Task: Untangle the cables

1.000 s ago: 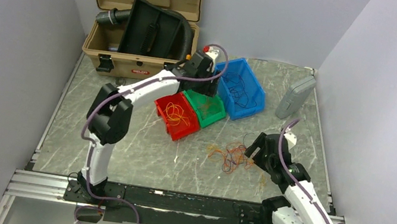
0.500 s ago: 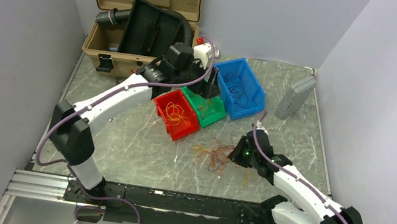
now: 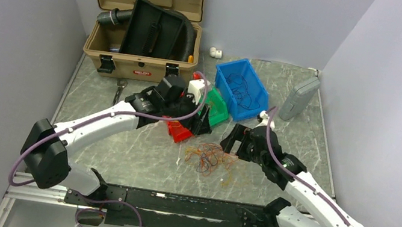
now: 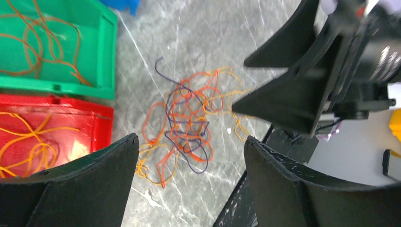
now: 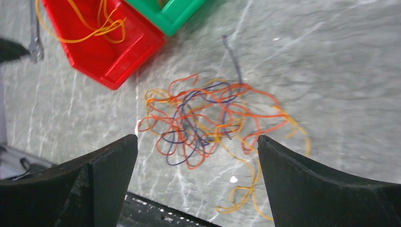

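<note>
My right gripper moves down and back next onto the near end of the yellow-orange cable, where it lies free of the red and purple wires.
The cables (image 3: 209, 159) lie in one loose tangle of thin orange, red and purple wires on the marble table, in front of the bins. My left gripper (image 3: 202, 123) hangs open just above and left of the tangle; in its wrist view the cables (image 4: 189, 120) lie between and beyond its spread fingers (image 4: 94, 184), untouched. My right gripper (image 3: 234, 143) stands open at the tangle's right edge. In the right wrist view the cables (image 5: 208, 120) lie ahead of its gripper (image 5: 197, 138), with nothing held. The right gripper's black fingers (image 4: 293, 90) show in the left wrist view.
A red bin (image 5: 108, 45) with orange wires, a green bin (image 3: 219, 109) and a blue bin (image 3: 243, 90) with dark wires stand behind the tangle. An open tan case (image 3: 140, 18) with a black hose sits far left. A grey box (image 3: 299, 97) lies far right.
My left arm swung back from the bins and down beside the tangle. My right gripper moved left, shut briefly and opened again; the tangle slid left.
</note>
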You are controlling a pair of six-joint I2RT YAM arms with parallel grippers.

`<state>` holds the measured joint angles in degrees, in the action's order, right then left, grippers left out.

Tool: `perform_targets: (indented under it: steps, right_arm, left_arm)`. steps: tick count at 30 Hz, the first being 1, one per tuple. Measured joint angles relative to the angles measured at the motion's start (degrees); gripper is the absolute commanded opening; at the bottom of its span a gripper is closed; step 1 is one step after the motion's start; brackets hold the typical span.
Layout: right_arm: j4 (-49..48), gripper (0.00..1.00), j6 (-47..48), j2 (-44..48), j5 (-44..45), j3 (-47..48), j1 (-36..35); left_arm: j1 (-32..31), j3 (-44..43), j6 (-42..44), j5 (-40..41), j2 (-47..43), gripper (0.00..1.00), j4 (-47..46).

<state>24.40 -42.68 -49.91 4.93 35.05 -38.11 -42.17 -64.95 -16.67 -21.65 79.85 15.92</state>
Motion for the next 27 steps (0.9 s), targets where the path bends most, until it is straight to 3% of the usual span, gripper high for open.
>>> perform_targets:
  steps: [4, 10, 15, 21, 27]
  right_arm:
    - [6.43, 1.00, -0.44, 3.80, 5.03, 0.85, 0.59]
    - [11.89, 1.00, -2.10, 6.23, 5.18, -3.28, 0.74]
    - [13.27, 1.00, -4.22, 1.01, 3.54, -5.90, -0.24]
    - [18.08, 1.00, -9.14, -6.08, 8.24, -5.55, -7.96]
    - [19.52, 1.00, -14.80, -6.54, 9.53, -5.33, -10.82]
  left_arm:
    - [-2.12, 2.95, -0.11, 0.26, -0.31, 0.83, -0.39]
    - [-4.11, 4.90, -0.81, 0.50, 0.39, 0.82, -2.01]
    - [-4.33, 7.06, -2.14, 0.52, 1.44, 0.81, -4.59]
    - [-4.33, 9.14, -2.71, 0.52, 1.64, 0.82, -5.53]
    - [-4.33, 9.57, -2.69, 0.50, 1.64, 0.82, -6.23]
